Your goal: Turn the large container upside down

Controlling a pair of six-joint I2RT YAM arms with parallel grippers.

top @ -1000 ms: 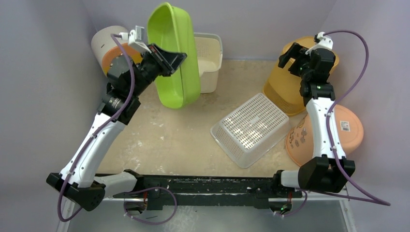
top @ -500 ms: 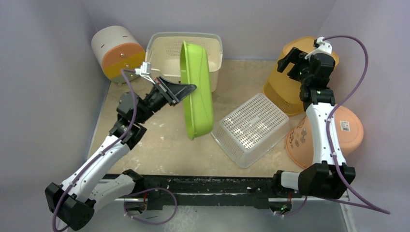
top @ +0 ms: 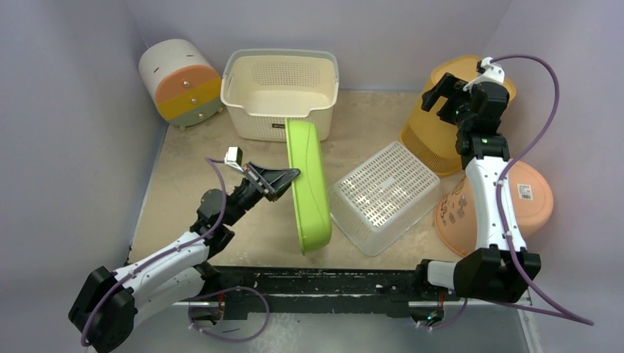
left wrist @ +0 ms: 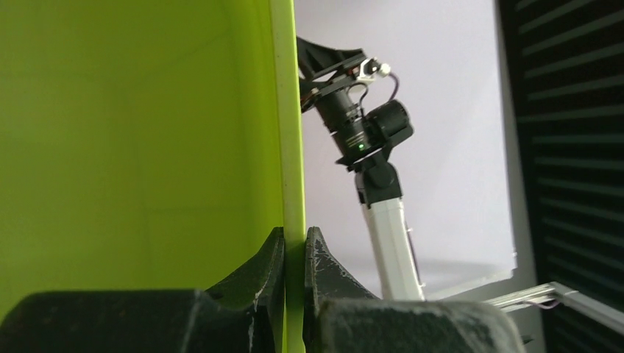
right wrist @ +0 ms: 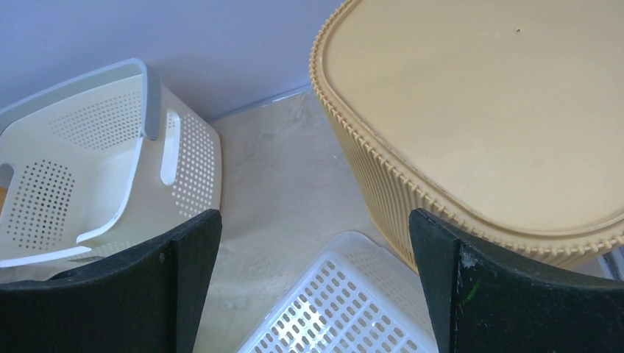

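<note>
The tub's rim should be laid onto the table next, so my left gripper should turn and move down, back and to the left in the top view.
The large container (top: 307, 187) is a lime-green plastic tub. It is held in the air on its side above the middle of the table, its rim edge-on in the top view. My left gripper (top: 285, 176) is shut on its rim from the left. In the left wrist view both fingers pinch the thin green rim (left wrist: 293, 147) at my left gripper (left wrist: 294, 246), and the tub's wall (left wrist: 140, 147) fills the left of the picture. My right gripper (top: 447, 84) hangs open and empty above the back right. My right gripper (right wrist: 315, 224) looks down between its wide fingers.
A cream perforated basket (top: 283, 92) stands at the back. A white mesh basket (top: 383, 195) lies upside down right beside the tub. A yellow ribbed basket (top: 441, 129) and an orange round bin (top: 533, 198) are on the right, a small drawer unit (top: 180, 81) at back left.
My left arm has brought the green tub down from high at the back left to the table's middle, turning it onto its side. The right arm has stayed put.
</note>
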